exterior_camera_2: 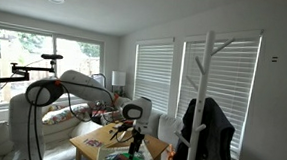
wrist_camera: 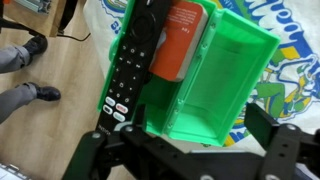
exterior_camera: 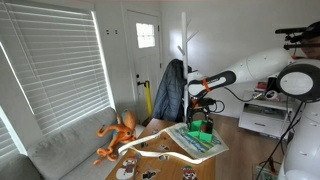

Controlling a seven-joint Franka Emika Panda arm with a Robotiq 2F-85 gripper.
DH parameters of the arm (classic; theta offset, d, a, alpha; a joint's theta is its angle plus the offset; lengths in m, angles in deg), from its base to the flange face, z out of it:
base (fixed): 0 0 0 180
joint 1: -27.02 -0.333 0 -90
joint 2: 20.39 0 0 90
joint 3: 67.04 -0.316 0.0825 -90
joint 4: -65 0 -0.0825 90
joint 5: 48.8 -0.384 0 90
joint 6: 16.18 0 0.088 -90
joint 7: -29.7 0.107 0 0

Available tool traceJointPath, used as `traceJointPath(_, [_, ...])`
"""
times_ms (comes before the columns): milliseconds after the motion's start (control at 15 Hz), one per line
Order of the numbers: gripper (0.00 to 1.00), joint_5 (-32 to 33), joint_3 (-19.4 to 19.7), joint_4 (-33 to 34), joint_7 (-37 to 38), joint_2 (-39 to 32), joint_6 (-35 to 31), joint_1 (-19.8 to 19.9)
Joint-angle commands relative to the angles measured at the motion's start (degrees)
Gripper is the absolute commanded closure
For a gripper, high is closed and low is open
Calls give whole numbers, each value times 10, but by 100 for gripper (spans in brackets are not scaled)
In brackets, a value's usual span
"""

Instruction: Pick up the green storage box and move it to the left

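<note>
My open fingers are on both sides of the green storage box's divider [exterior_camera: 201, 129] [wrist_camera: 178, 112]. Next I will lower my gripper over the near end of the box and close it.
The green storage box [wrist_camera: 225, 70] is bright green plastic with a divider. A black remote [wrist_camera: 130, 70] and an orange item [wrist_camera: 180, 40] lie in its left compartment, and the right compartment is empty. In the wrist view my gripper [wrist_camera: 199, 124] straddles the box's near end. The left finger is clear of the box wall. A thin gap shows at the right finger, so the jaws look open. In an exterior view the gripper [exterior_camera: 203, 108] hangs right above the box [exterior_camera: 203, 126], which rests on the printed tote bag. In an exterior view the gripper [exterior_camera_2: 135, 135] is low over the table.
The white printed tote bag lies on the wooden table [exterior_camera: 165, 165]. An orange plush toy [exterior_camera: 118, 135] sits on the grey sofa beside the table. A coat rack [exterior_camera: 187, 50] with a dark jacket and a cabinet [exterior_camera: 265, 118] stand nearby. A person's shoes [wrist_camera: 25, 95] are on the floor.
</note>
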Motion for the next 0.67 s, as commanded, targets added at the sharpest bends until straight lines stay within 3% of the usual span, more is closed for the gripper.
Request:
traceJointPath(0, [0,-17,12,20,-5,-16,5,-11])
traceJointPath(133, [1,-15,12,21,-4,-19,8,-12])
traceJointPath(200, [5,-15,12,20,-4,-20,4,-13])
traceJointPath(400, [36,-15,12,16,-2,-24,-4,-15])
traceJointPath(600, [40,-13,11,14,-2,-26,0,-18])
